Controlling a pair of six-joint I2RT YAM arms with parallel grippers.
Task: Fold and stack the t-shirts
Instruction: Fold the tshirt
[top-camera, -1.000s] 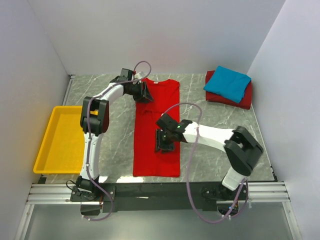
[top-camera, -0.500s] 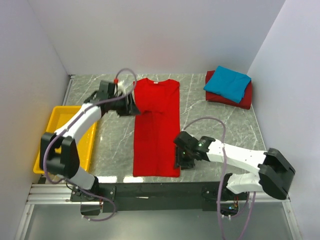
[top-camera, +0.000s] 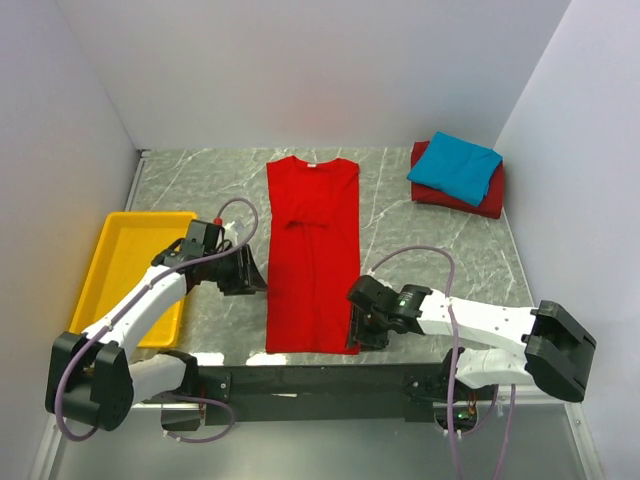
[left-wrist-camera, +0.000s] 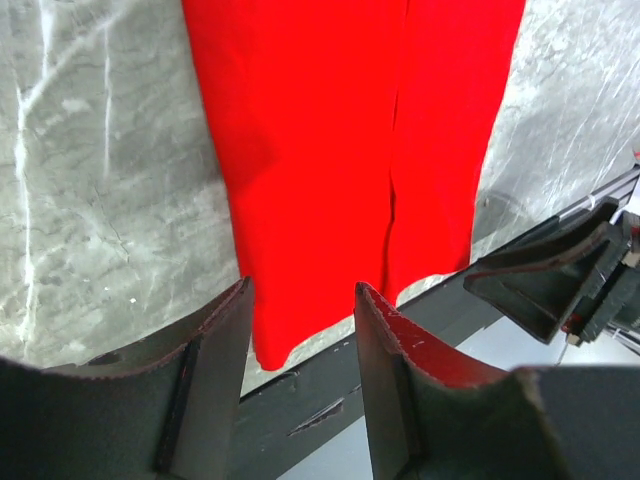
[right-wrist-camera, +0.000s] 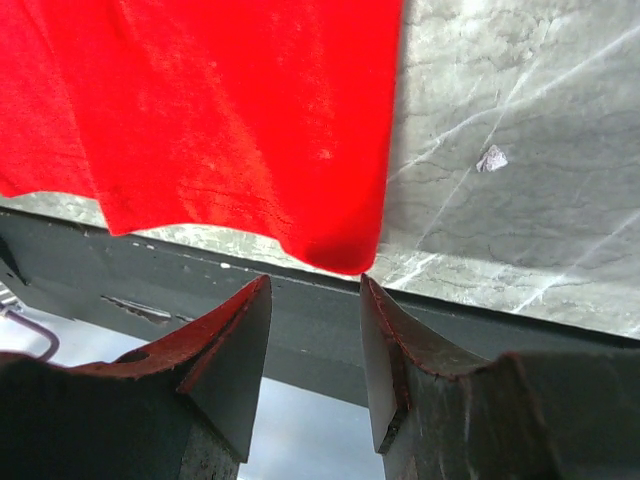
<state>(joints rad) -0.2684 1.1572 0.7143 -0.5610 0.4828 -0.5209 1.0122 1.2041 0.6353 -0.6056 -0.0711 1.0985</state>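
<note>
The right gripper moves down onto the hem corner of the bright red t-shirt and closes there next, since that corner lies just past its open fingers.
A bright red t-shirt (top-camera: 312, 255) lies flat as a long strip, folded lengthwise, collar at the far end. My left gripper (top-camera: 252, 274) hovers open just off its left edge, near the hem. In the left wrist view the red shirt (left-wrist-camera: 340, 130) fills the top, and its hem corner shows beyond my open left gripper (left-wrist-camera: 300, 295). My right gripper (top-camera: 356, 328) stands open at the hem's right corner. In the right wrist view that corner of the red shirt (right-wrist-camera: 335, 250) sits just past my open right gripper (right-wrist-camera: 315, 285). A folded turquoise-blue t-shirt (top-camera: 455, 167) rests on a folded darker red t-shirt (top-camera: 488, 205) at the back right.
A yellow tray (top-camera: 108, 245) sits at the table's left side, under the left arm. The black front rail (top-camera: 320, 382) runs just in front of the shirt's hem. White walls close in the left, back and right sides.
The left arm swung from the shirt's collar end back to its near left edge. The right gripper moved from the middle of the shirt to its near right hem corner.
</note>
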